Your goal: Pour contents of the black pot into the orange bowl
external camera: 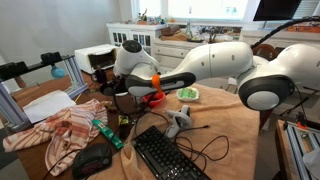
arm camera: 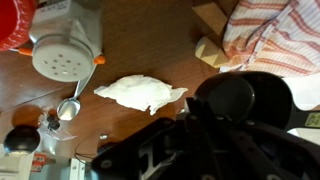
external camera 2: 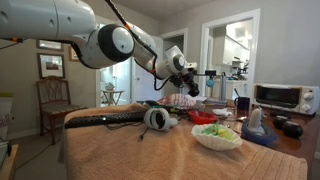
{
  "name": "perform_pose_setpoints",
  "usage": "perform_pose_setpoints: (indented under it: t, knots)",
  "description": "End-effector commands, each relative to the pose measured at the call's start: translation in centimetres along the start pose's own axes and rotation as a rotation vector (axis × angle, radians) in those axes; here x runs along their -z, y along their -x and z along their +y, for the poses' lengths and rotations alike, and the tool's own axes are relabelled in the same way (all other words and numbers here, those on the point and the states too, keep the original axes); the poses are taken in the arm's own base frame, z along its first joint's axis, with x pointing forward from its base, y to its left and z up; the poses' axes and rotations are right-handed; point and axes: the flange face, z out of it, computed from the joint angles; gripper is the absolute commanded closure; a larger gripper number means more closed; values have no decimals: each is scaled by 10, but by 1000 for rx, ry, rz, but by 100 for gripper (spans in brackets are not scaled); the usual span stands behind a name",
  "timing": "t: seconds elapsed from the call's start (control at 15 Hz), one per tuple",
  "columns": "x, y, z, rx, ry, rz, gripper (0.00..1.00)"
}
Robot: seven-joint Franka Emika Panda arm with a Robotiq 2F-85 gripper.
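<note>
I will lower my gripper toward the top in the wrist view next and release the black pot [external camera: 121, 101] on the bare tabletop, which is open below it, beyond the tissue.
My gripper [arm camera: 185, 150] is shut on the rim of the black pot [arm camera: 240, 100], which shows as a dark round shape just beyond the fingers, above the wooden table. In an exterior view the gripper [external camera: 128, 92] holds the pot [external camera: 121, 101] just beside the red bowl [external camera: 155, 98]. The red bowl's rim shows at the top left corner of the wrist view [arm camera: 14, 25]. In an exterior view the gripper [external camera 2: 185, 75] hangs above the table behind the reddish bowl [external camera 2: 203, 117]. The pot's contents are hidden.
A crumpled white tissue [arm camera: 140, 92], a spoon [arm camera: 68, 108], a white perforated container [arm camera: 65, 50] and a striped cloth [arm camera: 275, 35] lie below. A keyboard [external camera: 165, 155], a dish of greens [external camera: 187, 93], VR controllers [external camera 2: 155, 118] and a toaster oven [external camera 2: 280, 97] stand around.
</note>
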Motion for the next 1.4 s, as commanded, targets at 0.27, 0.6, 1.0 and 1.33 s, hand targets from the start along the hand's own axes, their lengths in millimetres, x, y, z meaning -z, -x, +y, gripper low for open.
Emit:
perform_pose_setpoints:
  t: [0.27,0.6,1.0,1.33]
  knots:
    - [-6,3,6,4,48,-35,95]
    - [-6,4,8,-13,62,-39,99]
    - [-18,12,13,-75,20,-106,99]
    - [-35,33,21,-98,75,-184,99]
